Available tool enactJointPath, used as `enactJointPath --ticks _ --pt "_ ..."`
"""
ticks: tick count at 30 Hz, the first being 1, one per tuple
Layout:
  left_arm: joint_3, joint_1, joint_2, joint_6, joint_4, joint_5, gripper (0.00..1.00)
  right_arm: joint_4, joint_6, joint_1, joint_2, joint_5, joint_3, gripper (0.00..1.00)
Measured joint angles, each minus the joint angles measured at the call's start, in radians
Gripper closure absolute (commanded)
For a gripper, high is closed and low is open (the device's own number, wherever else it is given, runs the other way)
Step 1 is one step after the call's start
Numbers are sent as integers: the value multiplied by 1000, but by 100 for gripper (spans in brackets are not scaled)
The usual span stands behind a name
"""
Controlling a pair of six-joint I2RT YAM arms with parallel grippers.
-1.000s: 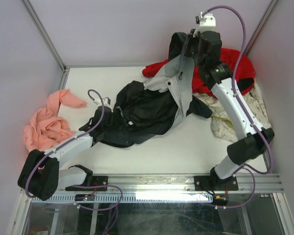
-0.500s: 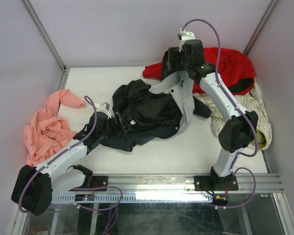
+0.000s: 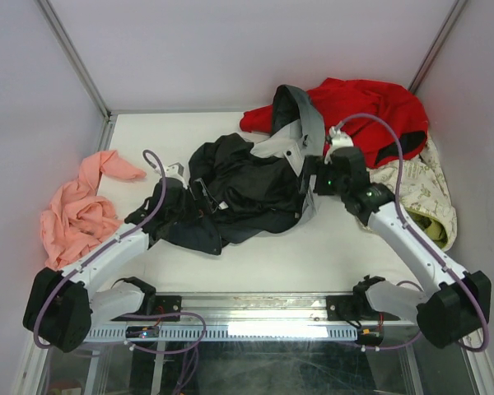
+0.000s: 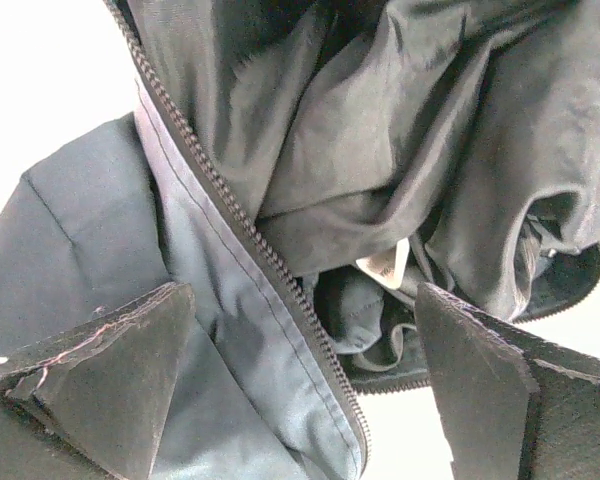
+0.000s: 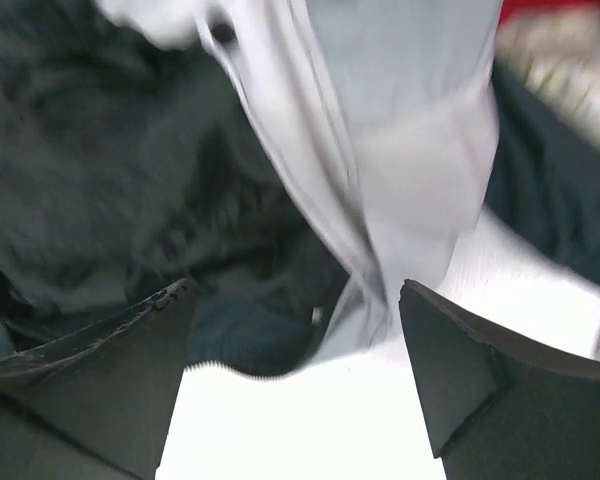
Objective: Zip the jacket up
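My right gripper's open fingers hang empty. So it moves down and back toward my base next, onto the jacket's near corner where dark hem meets grey panel.
The jacket (image 3: 247, 185) lies crumpled mid-table, dark charcoal with a light grey panel (image 3: 295, 136) draped toward the back. My left gripper (image 3: 194, 194) is open over its left side. In the left wrist view the jaws (image 4: 300, 385) straddle the dark zipper track (image 4: 270, 265), which runs diagonally down a bluish-charcoal edge, with nothing pinched. My right gripper (image 3: 313, 183) is open at the jacket's right edge. In the blurred right wrist view the jaws (image 5: 295, 375) hang above bare table, the grey panel (image 5: 400, 150) and a toothed dark hem (image 5: 220, 365) just beyond them.
A pink cloth (image 3: 76, 212) is bunched at the left. A red garment (image 3: 370, 107) lies at the back right under the jacket's grey part. A cream patterned cloth (image 3: 420, 193) sits beside the right arm. Enclosure walls stand close on three sides.
The right gripper opened and let go of the jacket's grey part it held high at the back, then swung down and forward. The grey part dropped. The left gripper opened wider.
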Motion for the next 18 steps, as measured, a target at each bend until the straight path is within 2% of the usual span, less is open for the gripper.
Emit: enactJointPath --ticks 7,11,14,16,18 --pt "85 0 115 19 -13 -96 1 116 233 110 -136 12 -388 13" --pt "125 1 187 36 -2 -135 1 252 363 169 -138 16 -532 13" --pt "149 14 244 42 19 -147 1 365 430 192 -96 21 -580 13" --pt "161 27 282 42 36 -150 1 436 466 199 -35 29 -586 18" --pt "166 47 310 43 51 -150 1 511 491 203 36 43 -586 31"
